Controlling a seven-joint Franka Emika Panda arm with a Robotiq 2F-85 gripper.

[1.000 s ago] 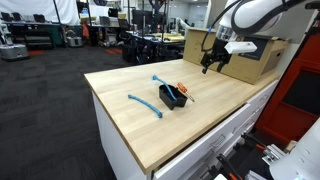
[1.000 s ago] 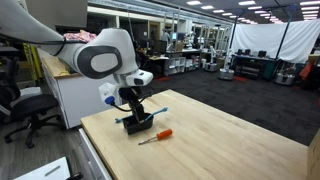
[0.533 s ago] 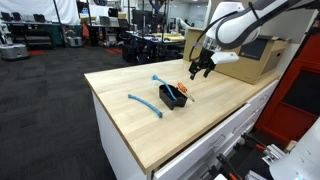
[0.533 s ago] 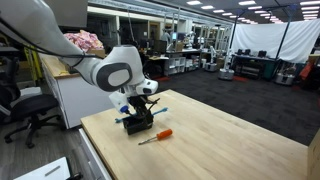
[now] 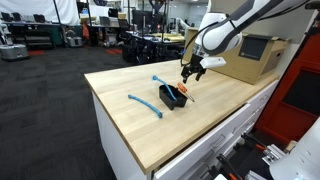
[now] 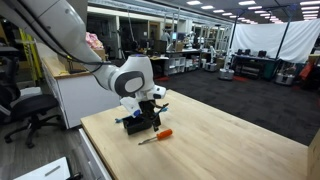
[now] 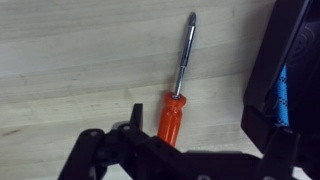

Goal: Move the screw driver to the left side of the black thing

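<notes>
My gripper's open fingers are still higher than the orange-red handle of the screw driver (image 6: 164,134) (image 7: 172,113) and not yet far enough outward. My gripper needs to move outward and down onto it next and close.
The screw driver (image 7: 172,113) has an orange-red handle and a thin metal shaft, and lies flat on the wooden table. It also shows in both exterior views (image 5: 183,91) (image 6: 156,136), right beside the black thing (image 5: 171,98) (image 6: 133,124), a small open box. In the wrist view the box (image 7: 282,48) is at the right edge. My gripper (image 7: 200,125) (image 5: 189,72) (image 6: 152,112) is open and empty, hovering just above the screw driver, with its fingers wide enough apart but not yet low enough to be on either side of the handle.
One curved blue strip lies on the table near the black box, and another sticks out of the box. A large brown cardboard box (image 5: 255,55) stands at the table's far corner. The table edge (image 5: 120,130) drops off toward the front.
My gripper has moved from beside the cardboard box across the table and down, to over the screw driver. The screw driver and black box have not moved.
</notes>
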